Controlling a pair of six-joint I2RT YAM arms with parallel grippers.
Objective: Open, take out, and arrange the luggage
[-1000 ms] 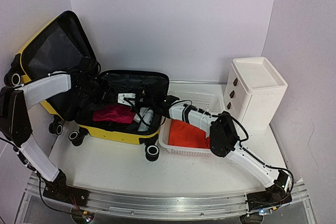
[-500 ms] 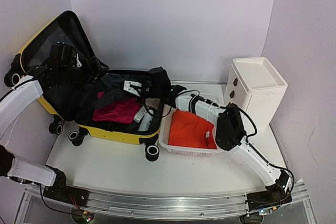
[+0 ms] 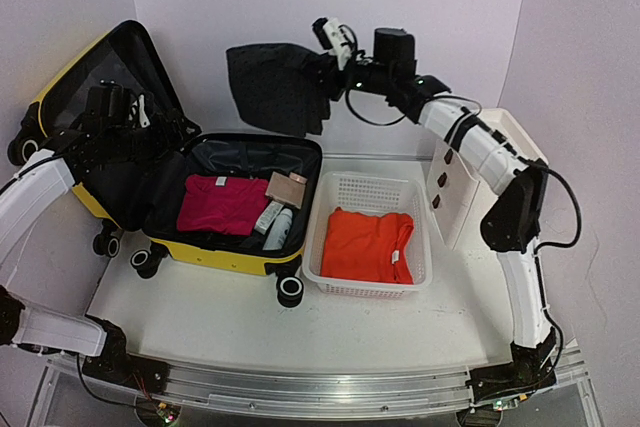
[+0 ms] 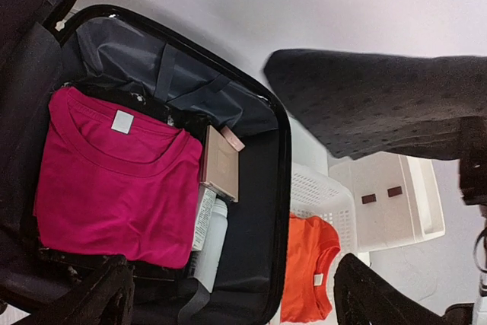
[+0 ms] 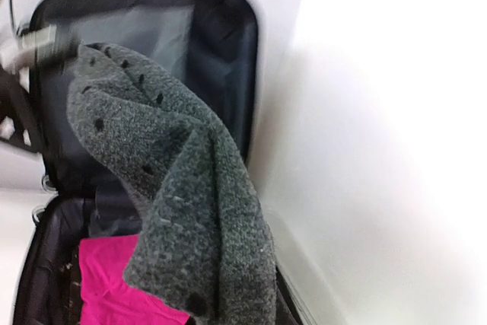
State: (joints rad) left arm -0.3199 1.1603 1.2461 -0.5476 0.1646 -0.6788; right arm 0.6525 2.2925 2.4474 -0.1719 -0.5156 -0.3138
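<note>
My right gripper will next swing back and down over the white perforated basket and let go of the dark grey garment on top of the orange shirt (image 3: pixel 365 245), because clothing is already there.
The yellow luggage (image 3: pixel 212 251) lies open at the left, its lid (image 3: pixel 100 87) raised. Its base holds a magenta shirt (image 4: pixel 114 180), a tan box (image 4: pixel 219 164) and a white bottle (image 4: pixel 209 245). My right gripper (image 3: pixel 322 65) is raised high by the back wall, shut on a dark grey garment (image 3: pixel 275 87) that hangs above the suitcase. That cloth (image 5: pixel 183 211) hides the right fingers in the right wrist view. My left gripper (image 3: pixel 122 107) hovers in front of the lid, open and holding nothing, and its black fingertips (image 4: pixel 99 298) frame the suitcase base from above.
A white perforated basket (image 3: pixel 372 190) with an orange shirt (image 3: pixel 370 244) sits right of the suitcase. A white drawer cabinet (image 3: pixel 495 172) stands at the far right, under the right forearm. White walls close in at the back and on both sides.
The right arm has lifted the dark grey garment out of the suitcase and high toward the back wall. The left gripper let go, opened and rose to the lid.
</note>
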